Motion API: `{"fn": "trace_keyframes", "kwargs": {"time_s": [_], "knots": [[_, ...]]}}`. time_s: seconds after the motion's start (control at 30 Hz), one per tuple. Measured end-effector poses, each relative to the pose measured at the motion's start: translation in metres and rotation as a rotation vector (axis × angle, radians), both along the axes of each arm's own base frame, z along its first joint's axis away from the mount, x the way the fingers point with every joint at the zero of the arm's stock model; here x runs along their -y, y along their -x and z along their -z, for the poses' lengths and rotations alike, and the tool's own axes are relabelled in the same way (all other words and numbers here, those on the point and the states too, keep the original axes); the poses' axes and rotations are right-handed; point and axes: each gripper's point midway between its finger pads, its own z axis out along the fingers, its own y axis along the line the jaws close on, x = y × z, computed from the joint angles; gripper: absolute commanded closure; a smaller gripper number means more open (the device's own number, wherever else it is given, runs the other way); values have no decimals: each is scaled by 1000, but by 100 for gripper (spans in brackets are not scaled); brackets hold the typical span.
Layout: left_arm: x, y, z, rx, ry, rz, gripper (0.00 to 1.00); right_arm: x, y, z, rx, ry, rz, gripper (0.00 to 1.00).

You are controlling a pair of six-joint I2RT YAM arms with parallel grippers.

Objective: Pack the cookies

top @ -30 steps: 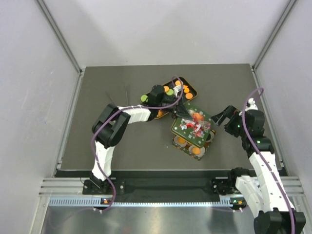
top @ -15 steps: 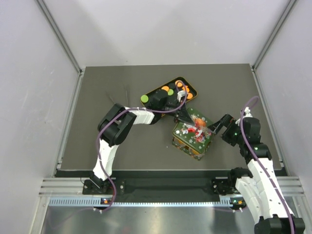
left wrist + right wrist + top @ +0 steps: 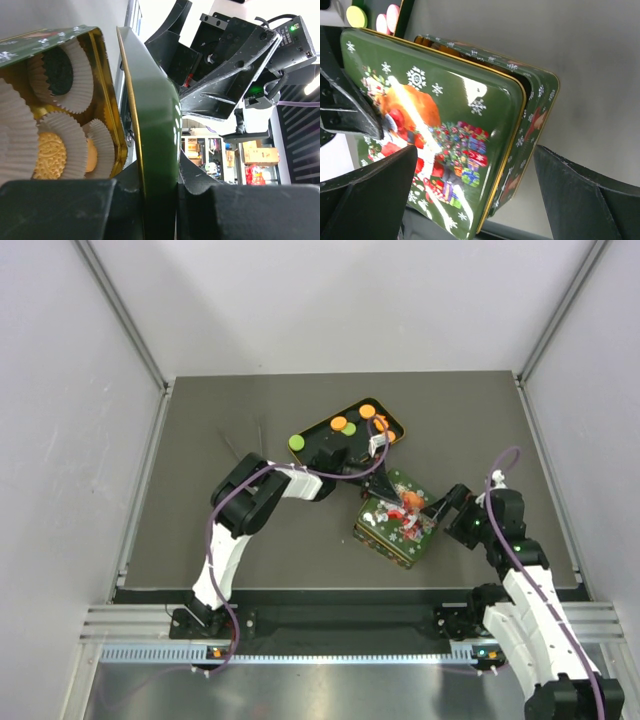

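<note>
The lid in my left gripper comes down onto the tin's open rim (image 3: pixel 114 102) just below the gripper next and is released, as there's a gap under the lid.
Small orange and green cookies (image 3: pixel 339 423) lie on a black tray (image 3: pixel 322 429) at the back; a green one (image 3: pixel 296 443) sits at its left end. A green Christmas tin (image 3: pixel 385 545) stands in the middle. Its Santa lid (image 3: pixel 400 510) rests tilted over it. My left gripper (image 3: pixel 378 478) is shut on the lid's far edge (image 3: pixel 150 125). The left wrist view shows white paper cups (image 3: pixel 75 80) inside the tin. My right gripper (image 3: pixel 445 505) is open at the tin's right side, its fingers (image 3: pixel 365 200) straddling the lid (image 3: pixel 435 130) and the tin wall (image 3: pixel 535 115).
The dark mat (image 3: pixel 200 520) is walled by grey panels left, right and back. A metal rail (image 3: pixel 330 625) runs along the near edge. A green-yellow and a pink disc (image 3: pixel 356 16) show at the top left of the right wrist view.
The left gripper has swung the lid over the tin, covering the cookies inside. The right gripper has moved left and down to the tin's right side.
</note>
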Motion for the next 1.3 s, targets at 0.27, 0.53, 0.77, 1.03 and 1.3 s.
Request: {"fn": "trace_keyframes", "kwargs": {"time_s": [0.27, 0.53, 0.77, 1.03, 1.3], "knots": [[0, 0, 12, -16, -13, 3, 83, -7, -1, 9, -5, -26, -15, 0], [1, 0, 19, -25, -7, 6, 82, -10, -6, 16, -6, -47, -10, 0], [2, -2, 21, -32, 2, 5, 81, -11, -8, 22, -8, -52, -10, 0], [3, -3, 25, -52, 3, 4, 79, -11, -11, 25, -11, -52, -4, 4], [3, -4, 26, -66, 9, 6, 75, -10, -13, 31, -20, -50, 3, 13]]}}
